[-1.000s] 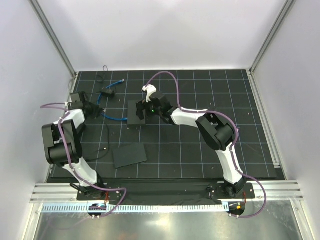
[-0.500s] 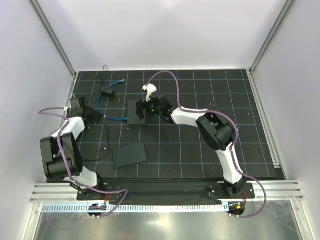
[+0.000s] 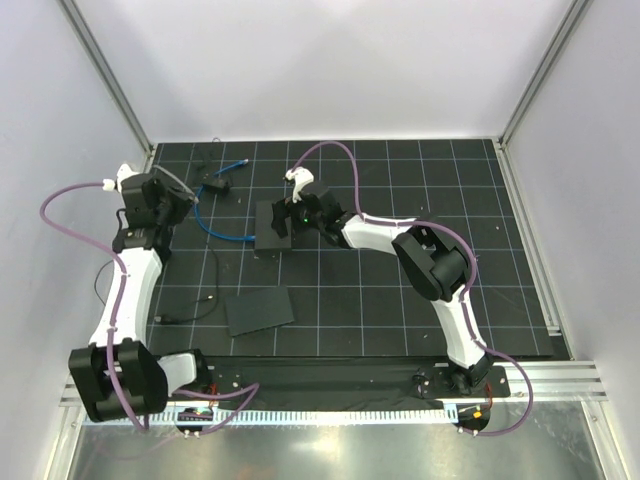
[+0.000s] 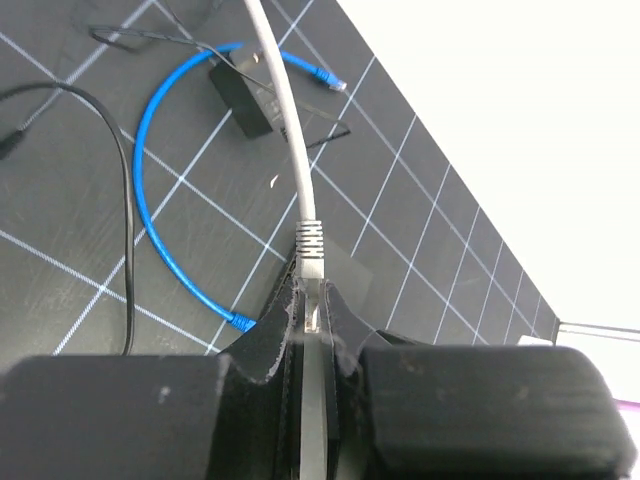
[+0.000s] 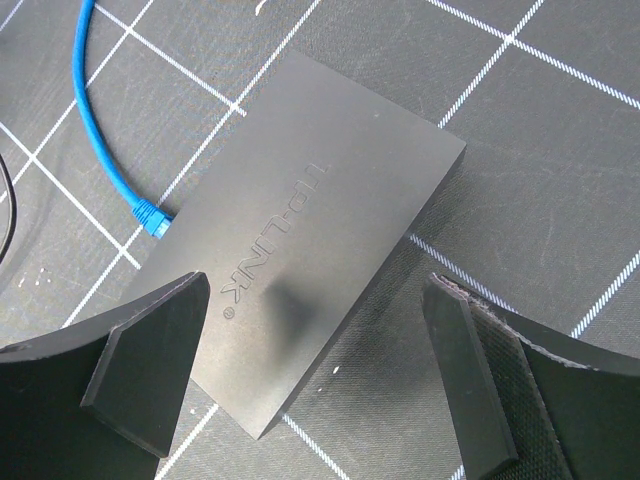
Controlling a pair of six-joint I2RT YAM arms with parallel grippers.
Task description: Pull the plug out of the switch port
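Observation:
I will move my right gripper to the left in the top view next and down to the mat beside the blue plug, because the grey connector is on that side.
The black switch [image 5: 320,230] lies flat on the mat, also seen from above [image 3: 272,226]. A bright-blue cable [image 3: 208,226] loops left from it. The plug [image 5: 152,222] on the cable's end butts against the switch's left edge; the switch port there is hidden. My right gripper [image 5: 315,285] hovers open over the switch, one finger on each side. My left gripper [image 4: 312,290] is raised at the far left [image 3: 165,205], shut on the ribbed connector of a grey cable [image 4: 295,150], not on the blue one.
The grey cable passes over a small black box [image 4: 250,95] at the back left. The blue cable's other end [image 4: 325,78] lies loose beside it. A flat black slab [image 3: 258,310] and a thin black wire [image 3: 195,300] lie nearer the front. The left wall is close.
My left arm has stretched up and back, lifting its gripper with the grey cable still in it. The right arm and the switch have not moved.

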